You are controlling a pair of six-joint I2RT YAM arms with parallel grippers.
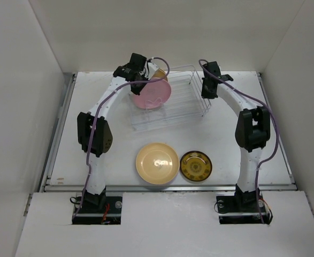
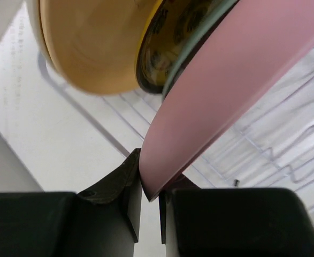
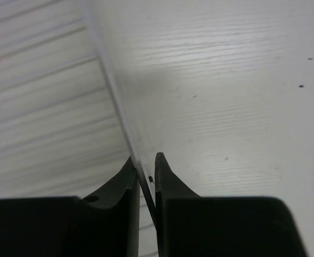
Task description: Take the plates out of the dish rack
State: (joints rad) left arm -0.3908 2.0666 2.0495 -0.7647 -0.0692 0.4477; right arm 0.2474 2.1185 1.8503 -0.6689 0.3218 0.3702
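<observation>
My left gripper will next lift clear of the rack wires, move back, lower and let go at the pale yellow plate [image 1: 157, 163], which is back from and below it.
A pink plate [image 1: 154, 94] hangs tilted over the left end of the wire dish rack [image 1: 186, 101]. My left gripper [image 1: 137, 75] is shut on its rim. The left wrist view shows the pink plate's edge [image 2: 226, 91] pinched between the jaws of the left gripper [image 2: 150, 182]. Behind it stand a tan-yellow plate [image 2: 92, 48] and a dark patterned plate [image 2: 165, 43]. My right gripper [image 1: 209, 95] is at the rack's right side. In the right wrist view a thin rack wire [image 3: 111, 80] runs down between the nearly closed jaws of the right gripper [image 3: 145, 160].
A pale yellow plate [image 1: 157, 163] and a smaller dark amber plate [image 1: 195, 165] lie flat on the table near the front edge. White walls enclose the table on the left, right and back. Rack wires [image 2: 285, 155] spread below the pink plate.
</observation>
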